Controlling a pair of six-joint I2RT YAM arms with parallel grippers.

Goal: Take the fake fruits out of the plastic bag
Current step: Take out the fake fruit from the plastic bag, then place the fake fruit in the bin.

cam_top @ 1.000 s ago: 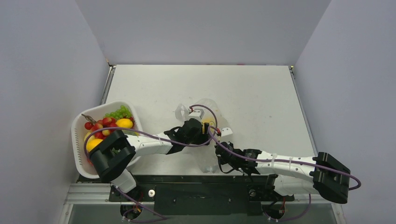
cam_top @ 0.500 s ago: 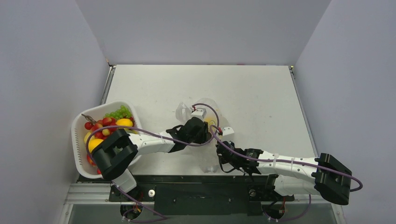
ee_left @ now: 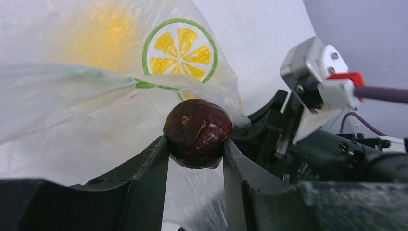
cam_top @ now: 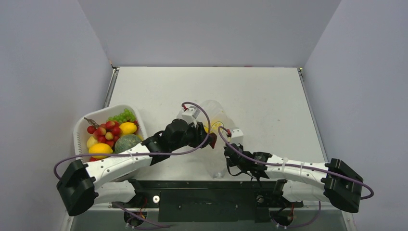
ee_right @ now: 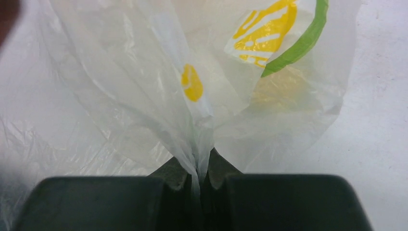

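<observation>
I need to swing my left gripper to the left in the top view next, over the lemon (cam_top: 128, 128) beside the grapes, and let go of the dark red fruit, since the basket already holds fruits.
A dark red, wrinkled fake fruit (ee_left: 198, 130) sits pinched between the fingertips of my left gripper (ee_left: 195, 144), just outside the plastic bag (ee_left: 96, 96). From above, that gripper (cam_top: 210, 139) hovers at the bag's left side with the dark red fruit (cam_top: 212, 143) at its tip. The clear bag (cam_top: 214, 111), printed with a lemon slice, lies mid-table, and a yellow fruit (cam_top: 214, 126) shows through its film. My right gripper (ee_right: 198, 175) is shut on a gathered fold of the bag (ee_right: 144, 72). In the top view, the right gripper (cam_top: 228, 153) is at the bag's near right.
A white oval basket (cam_top: 79, 132) at the left table edge holds several fruits: green grapes, red lychees, lemons and a green melon. The right arm's wrist (ee_left: 317, 77) is close beside my left gripper. The left arm stretches from the near left corner towards the bag.
The left gripper has shut on the dark red fruit and lifted it up out of the bag. Its elbow has swung down and left. The right gripper has kept its hold.
</observation>
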